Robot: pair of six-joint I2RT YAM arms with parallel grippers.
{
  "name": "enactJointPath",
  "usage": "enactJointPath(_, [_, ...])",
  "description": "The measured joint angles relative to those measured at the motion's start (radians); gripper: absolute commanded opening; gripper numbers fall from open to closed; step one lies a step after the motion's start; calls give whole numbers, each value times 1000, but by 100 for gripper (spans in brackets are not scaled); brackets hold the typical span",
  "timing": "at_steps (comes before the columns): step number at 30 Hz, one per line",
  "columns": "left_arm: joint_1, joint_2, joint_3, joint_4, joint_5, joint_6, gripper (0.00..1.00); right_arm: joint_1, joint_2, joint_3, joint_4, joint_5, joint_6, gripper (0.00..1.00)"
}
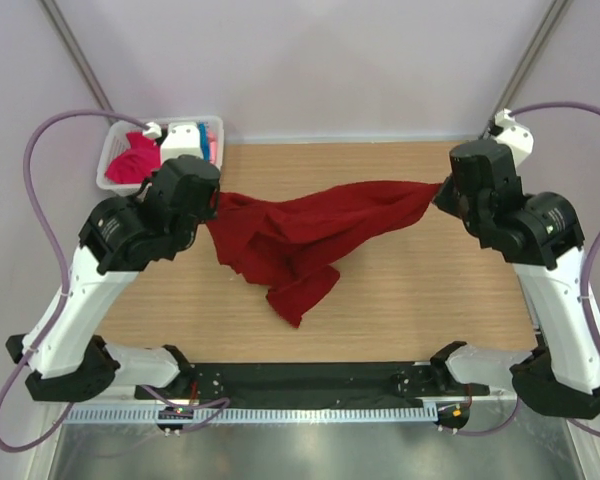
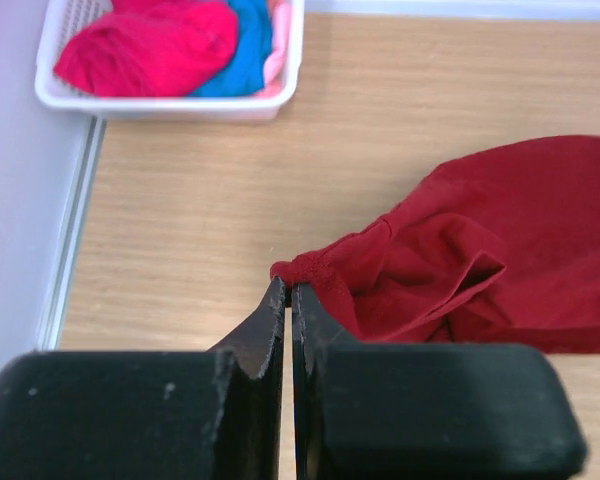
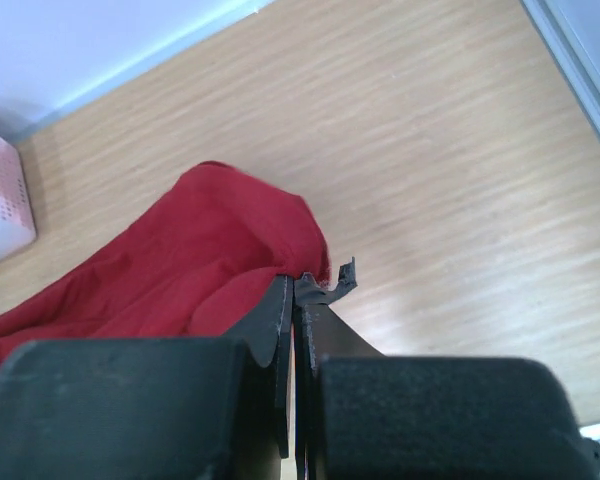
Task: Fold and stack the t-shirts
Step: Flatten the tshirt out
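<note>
The shirt's hanging corner goes down and back toward the base next, onto bare wood by the table's near edge (image 1: 432, 312), where my right gripper releases it.
A dark red t-shirt (image 1: 300, 235) hangs stretched between both grippers above the wooden table (image 1: 410, 300), its middle sagging in folds toward the front. My left gripper (image 1: 214, 205) is shut on the shirt's left edge (image 2: 310, 270); the cloth bunches right at the fingertips (image 2: 276, 300). My right gripper (image 1: 442, 192) is shut on the shirt's right corner (image 3: 240, 260), with a torn strip of black pad material sticking out beside the tip. A bright pink t-shirt (image 2: 150, 48) and a turquoise one (image 2: 242, 45) lie crumpled in the basket.
The white lattice basket (image 1: 110, 160) stands at the table's back left corner, just behind the left arm. A metal rail (image 2: 70, 230) runs along the table's left edge. Bare wood lies in front of and right of the hanging shirt.
</note>
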Motion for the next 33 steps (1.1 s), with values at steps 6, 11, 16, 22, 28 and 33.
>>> enactJointPath(6, [0,-220,-299,-1,95,-93,0,0,-188,-268,-43,2,85,1])
enactJointPath(11, [1,-338,-560,-17,236,-241,0,0,-323,-615,-67,-37,195,1])
enactJointPath(16, [1,-335,-762,-16,369,-360,0,0,-372,-846,-83,-117,281,27])
enactJointPath(22, [13,-325,-845,-13,420,-414,1,-1,-307,-812,-77,-224,189,52])
enactJointPath(28, [52,-295,-858,42,431,-388,0,-1,78,-716,276,-396,-50,52])
enactJointPath(33, [92,-277,-897,87,493,-378,0,-1,496,-537,518,-491,-225,52])
